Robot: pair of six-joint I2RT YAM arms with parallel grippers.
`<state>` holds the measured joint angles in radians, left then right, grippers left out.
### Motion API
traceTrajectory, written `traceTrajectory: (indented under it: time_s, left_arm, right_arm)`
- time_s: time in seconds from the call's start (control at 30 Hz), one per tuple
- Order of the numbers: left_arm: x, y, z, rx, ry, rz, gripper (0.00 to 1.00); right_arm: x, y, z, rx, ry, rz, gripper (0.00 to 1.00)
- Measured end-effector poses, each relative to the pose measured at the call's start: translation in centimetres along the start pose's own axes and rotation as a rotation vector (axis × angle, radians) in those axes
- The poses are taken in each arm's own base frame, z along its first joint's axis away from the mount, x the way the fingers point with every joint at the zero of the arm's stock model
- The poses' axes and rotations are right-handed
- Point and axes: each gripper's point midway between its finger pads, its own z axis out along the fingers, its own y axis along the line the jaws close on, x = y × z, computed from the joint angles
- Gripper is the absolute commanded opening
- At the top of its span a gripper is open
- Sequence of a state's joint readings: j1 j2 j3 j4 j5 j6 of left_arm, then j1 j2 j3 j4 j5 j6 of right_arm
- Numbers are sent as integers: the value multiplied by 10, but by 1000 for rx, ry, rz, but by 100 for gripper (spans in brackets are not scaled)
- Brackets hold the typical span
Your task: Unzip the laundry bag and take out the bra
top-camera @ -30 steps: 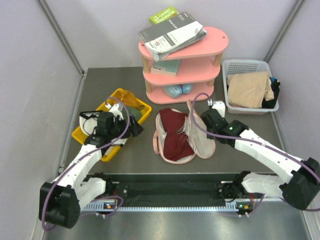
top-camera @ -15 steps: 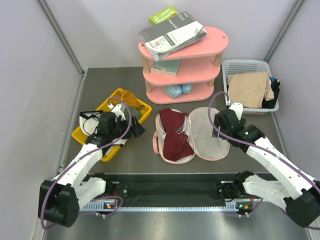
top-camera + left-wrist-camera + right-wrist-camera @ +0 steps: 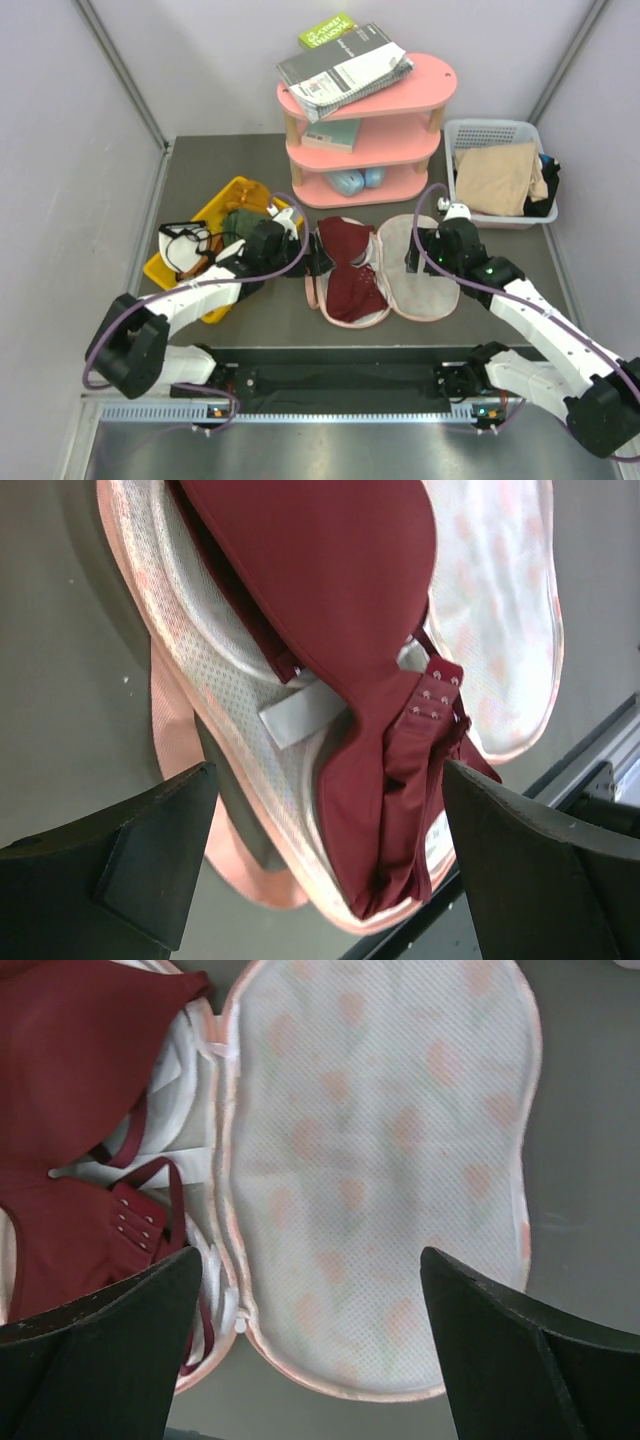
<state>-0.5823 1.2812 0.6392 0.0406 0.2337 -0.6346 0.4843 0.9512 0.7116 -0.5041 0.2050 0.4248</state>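
Note:
I will move my left gripper down toward the right in the top view onto the bra's narrow middle and close it, because the bra (image 3: 345,268) gets narrow between its cups.
The laundry bag (image 3: 425,280) lies unzipped and spread flat in two oval halves at the table's middle. Its mesh lid (image 3: 380,1140) rests on the right. The maroon bra (image 3: 345,268) sits in the left half, with hook tabs showing (image 3: 430,695). My left gripper (image 3: 308,258) is open at the bag's left rim, its fingers straddling the bra's (image 3: 330,590) lower end, nothing pinched. My right gripper (image 3: 416,252) hovers open over the lid, empty. From the right wrist the bra (image 3: 70,1060) shows at the left edge.
A pink shelf unit (image 3: 365,130) with books stands behind the bag. A yellow bin (image 3: 160,270) holding a green cloth (image 3: 240,222) is at the left. A white basket (image 3: 470,135) with a beige cloth (image 3: 497,178) sits at the back right.
My right gripper opened and let go of the lid, which now lies flat to the right. My left arm swung right from the yellow bin to the bag's left rim.

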Motion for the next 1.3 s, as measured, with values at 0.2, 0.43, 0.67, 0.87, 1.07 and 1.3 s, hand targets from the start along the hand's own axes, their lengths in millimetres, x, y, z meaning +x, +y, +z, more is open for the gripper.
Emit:
traceTrajectory:
  time_s: [0.2, 0.43, 0.67, 0.87, 1.07, 1.3]
  left_arm:
    - [3, 0, 21, 7, 0, -53, 95]
    - [3, 0, 44, 24, 3, -91, 82]
    - [11, -5, 67, 54, 43, -112, 73]
    - [9, -13, 79, 77, 50, -118, 59]
    - [15, -14, 86, 91, 71, -141, 0]
    - [5, -27, 79, 131, 47, -132, 0]
  right_arm:
    - [2, 13, 7, -95, -9, -1, 90]
    - [2, 16, 11, -133, -16, -8, 91]
    - [6, 13, 16, -134, -9, -19, 91]
    - [6, 8, 20, -128, -4, -22, 91]
    - [9, 7, 22, -131, 4, -25, 91]
    - [11, 5, 23, -130, 6, -22, 90]
